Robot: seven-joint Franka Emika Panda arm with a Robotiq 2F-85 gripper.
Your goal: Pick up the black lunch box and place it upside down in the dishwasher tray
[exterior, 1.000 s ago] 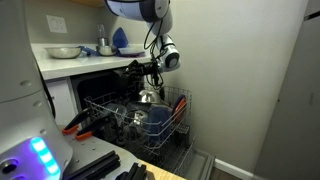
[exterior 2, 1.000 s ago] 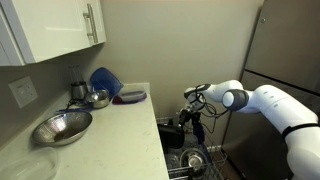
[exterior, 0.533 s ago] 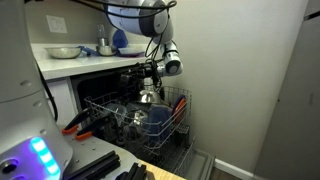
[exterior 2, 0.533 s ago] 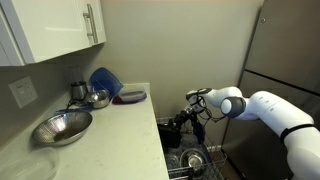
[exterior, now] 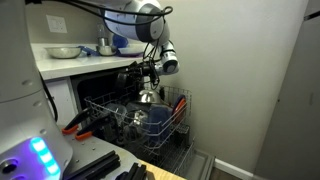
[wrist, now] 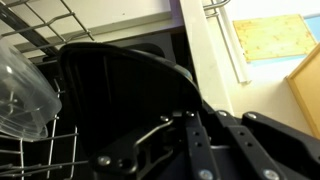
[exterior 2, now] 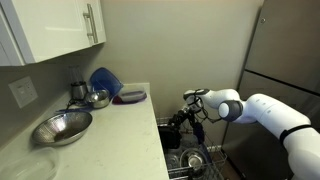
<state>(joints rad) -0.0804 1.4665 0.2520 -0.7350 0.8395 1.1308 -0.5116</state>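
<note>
My gripper lowers the lunch box (exterior: 130,76), still hanging in the air, onto the tray wires below next, beside the clear glass bowl, and releases it.
My gripper (exterior: 143,73) (exterior: 130,76) is shut on the black lunch box and holds it tilted in the air above the dishwasher tray (exterior: 172,122), just under the counter's edge. In an exterior view the lunch box (exterior 2: 163,140) hangs from the gripper (exterior 2: 188,115) over the grey wire tray (exterior 2: 200,160). In the wrist view the lunch box (wrist: 115,90) fills the middle, with the gripper fingers (wrist: 190,135) clamped on its rim. Tray wires (wrist: 45,22) show behind it.
The tray holds a blue dish (exterior: 141,118) and a clear glass bowl (wrist: 18,85). On the white counter (exterior 2: 120,130) stand a steel bowl (exterior 2: 62,127) and a blue dish (exterior 2: 104,80). A grey fridge (exterior 2: 285,50) stands close to the arm.
The gripper with the lunch box has shifted slightly toward the counter and a little lower. The hold has not changed.
</note>
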